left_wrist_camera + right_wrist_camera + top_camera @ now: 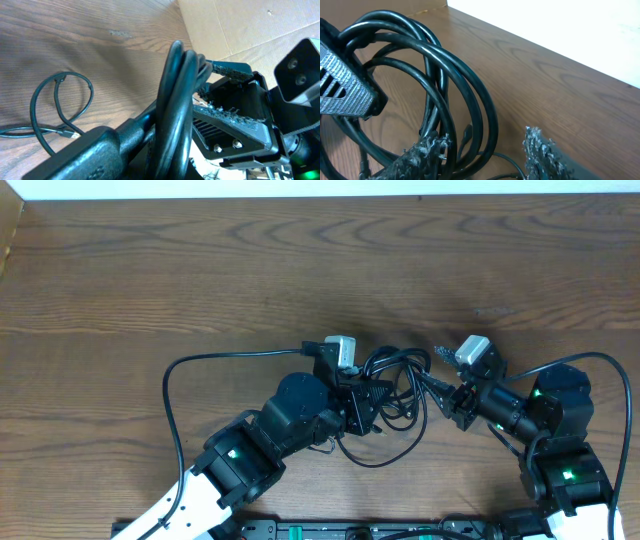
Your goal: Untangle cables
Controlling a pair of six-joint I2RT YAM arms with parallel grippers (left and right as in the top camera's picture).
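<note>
My left gripper holds the bundle and will draw away, turn outward toward the bare wood and release it, since loops hang bunched beside my open right gripper.
The cables are thin black cords bunched in overlapping loops between the two arms, with one loop sagging toward the front edge. My left gripper is shut on the bundle's left side. In the left wrist view the cables rise as thick loops right in front of the camera, beside one dark finger. A separate thin loop with a small plug lies flat on the wood. My right gripper is open, with looped cables just past its frayed left fingertip.
The wooden table stretches away behind the bundle. A thicker black arm cable arcs off the left arm, another off the right arm. A pale wall panel stands beyond the table's edge.
</note>
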